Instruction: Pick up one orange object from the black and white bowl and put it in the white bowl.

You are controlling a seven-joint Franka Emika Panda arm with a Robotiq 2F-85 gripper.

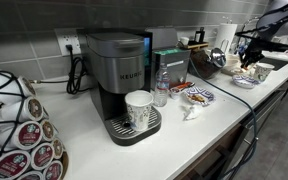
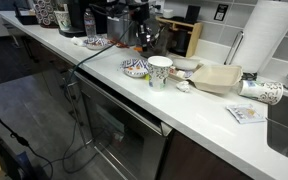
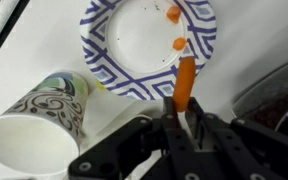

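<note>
My gripper will next rise from the patterned bowl toward the pale dish behind the paper cup to release the orange stick, since its fingers already hold it.
In the wrist view my gripper (image 3: 181, 112) is shut on an orange stick (image 3: 184, 82), which stands up between the fingers. The stick's upper end lies over the near rim of a patterned dark-and-white bowl (image 3: 104, 60) with a white inside. Two smaller orange pieces (image 3: 173, 14) (image 3: 179, 43) lie in that bowl by its right side. The bowl also shows in both exterior views (image 2: 134, 68) (image 1: 242, 82), with the arm's gripper (image 1: 249, 55) above it. I can make out a plain white bowl in exterior view 2, behind a paper cup and to its right.
A patterned paper cup (image 3: 39, 120) (image 2: 159, 70) stands close beside the bowl. A dark container (image 3: 279, 100) is at the right of the wrist view. Another patterned bowl (image 1: 196, 95), a coffee machine (image 1: 119, 70) and a cable lie along the counter.
</note>
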